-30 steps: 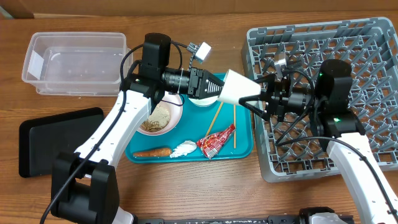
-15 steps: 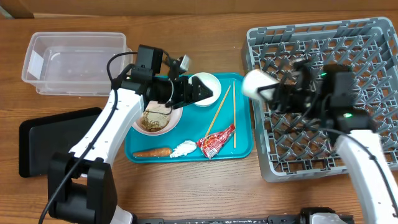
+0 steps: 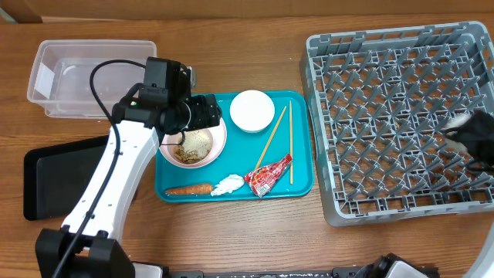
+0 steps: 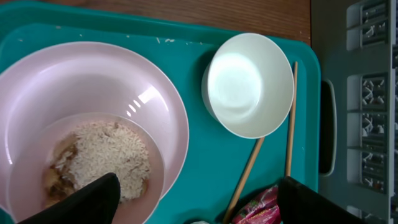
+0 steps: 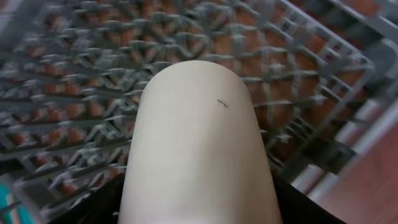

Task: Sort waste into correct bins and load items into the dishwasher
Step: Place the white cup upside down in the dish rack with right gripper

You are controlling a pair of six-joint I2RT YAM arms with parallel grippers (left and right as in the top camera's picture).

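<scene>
My right gripper is going to pull the small white cup back next and lower it onto the empty pegs toward the near edge of the grey rack.
My left gripper is open and empty above the pale pink bowl of rice scraps on the teal tray. In its wrist view, one finger shows in front of the rice and the other in front of the red wrapper. A white bowl, two chopsticks, the wrapper, a white napkin and a carrot lie on the tray. My right gripper, blurred at the right edge, is shut on the small white cup over the grey dish rack.
The clear tub stands at the back left. The black tray lies at the front left, partly under my left arm. The rack's lattice and prongs show close behind the cup.
My right gripper has carried the cup from the tray's right edge to the far right over the rack. My left gripper has pulled back left from the white bowl to above the rice bowl.
</scene>
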